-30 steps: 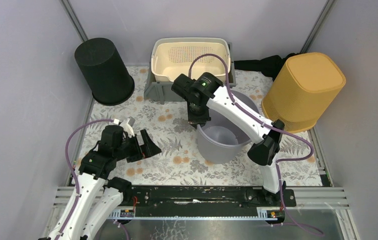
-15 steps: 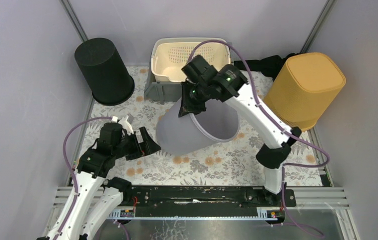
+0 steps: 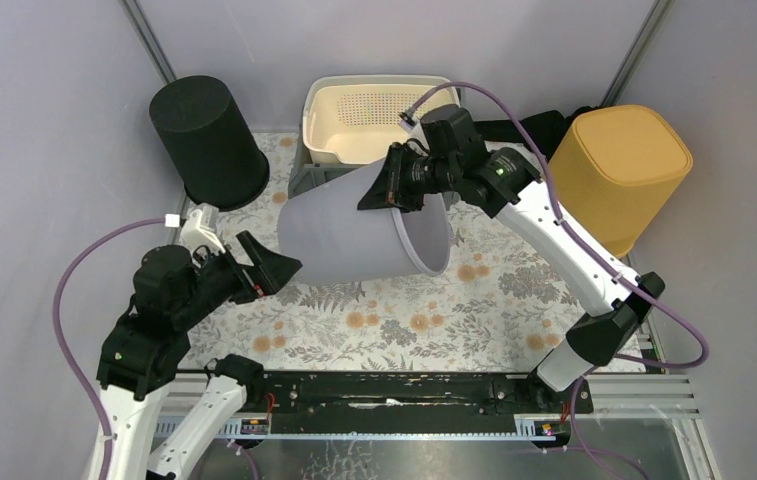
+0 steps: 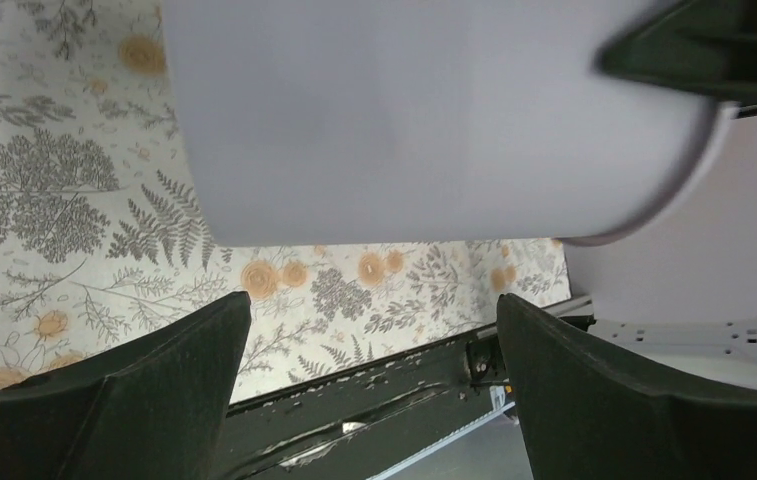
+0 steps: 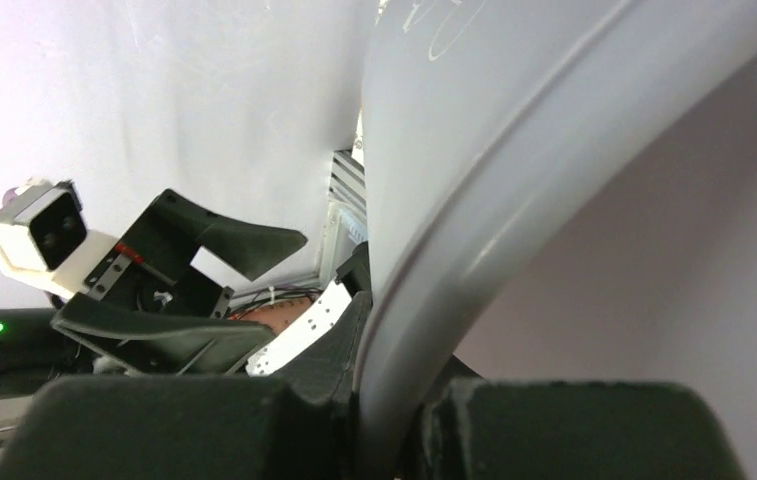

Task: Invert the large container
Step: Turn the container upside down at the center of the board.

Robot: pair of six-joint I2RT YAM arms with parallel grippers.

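Next, my right gripper lowers, leftward in the top view, toward the mat by the black bin and releases the container's rim, since the container (image 3: pixel 349 225) hangs above the mat.
The large container (image 3: pixel 349 225) is a pale grey bucket, held off the floral mat and tipped onto its side, mouth facing right. My right gripper (image 3: pixel 386 190) is shut on its upper rim (image 5: pixel 424 290), one finger inside and one outside. My left gripper (image 3: pixel 269 265) stands open just left of the container's closed base, apart from it. In the left wrist view the container's wall (image 4: pixel 424 110) fills the top, above the spread left gripper (image 4: pixel 372 305), which has nothing in it. The right wrist view shows the right gripper (image 5: pixel 384 400) pinching the rim.
An upturned black bin (image 3: pixel 207 140) stands at the back left. At the back right is an upturned yellow basket (image 3: pixel 614 180). A cream perforated basket (image 3: pixel 379 115) sits in a grey tub at the back centre. Enclosure walls close in on both sides.
The right arm lifted the container from upright on the mat, swung it left and tipped it onto its side. The left arm rose and drew back to the left, still open.
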